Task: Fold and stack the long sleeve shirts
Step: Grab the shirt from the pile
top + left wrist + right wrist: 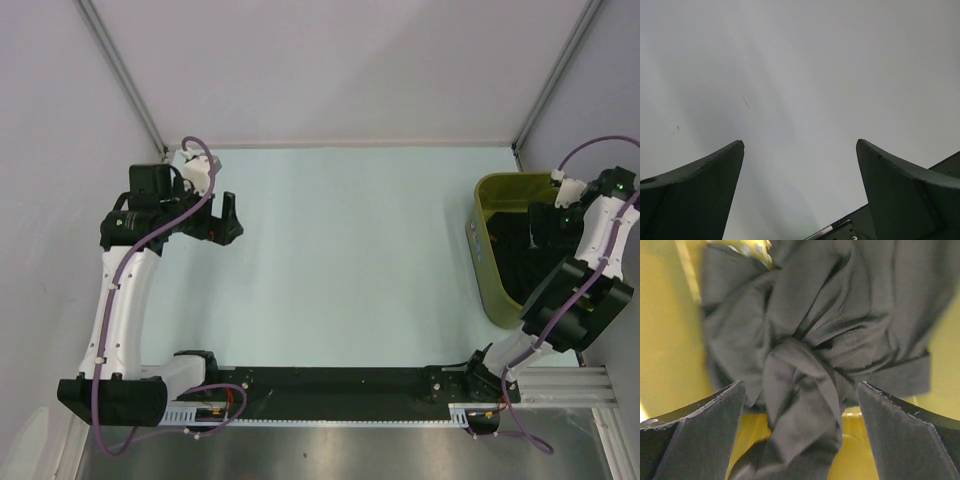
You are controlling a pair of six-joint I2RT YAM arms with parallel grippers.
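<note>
The bunched fold of black shirt (516,248) is raised between the spread fingers of my right gripper. The gripper needs to go deeper into the olive-green basket (487,205) next, with its fingers on both sides of the fold.
Black long sleeve shirts (815,330) lie crumpled in the olive-green basket (487,205) at the table's right edge; they show as a dark heap (515,255) in the top view. My right gripper (800,385) hangs open just above that heap, a bunched fold of fabric lying between its spread fingers, apart from both. In the top view the right gripper (548,228) reaches into the basket. My left gripper (227,218) hovers open over the bare table at the far left; in the left wrist view the left gripper (800,142) has nothing between its fingers.
The pale green table top (340,250) spreads between the two arms. Grey walls close in the left, back and right sides. A black base rail (330,385) runs along the near edge.
</note>
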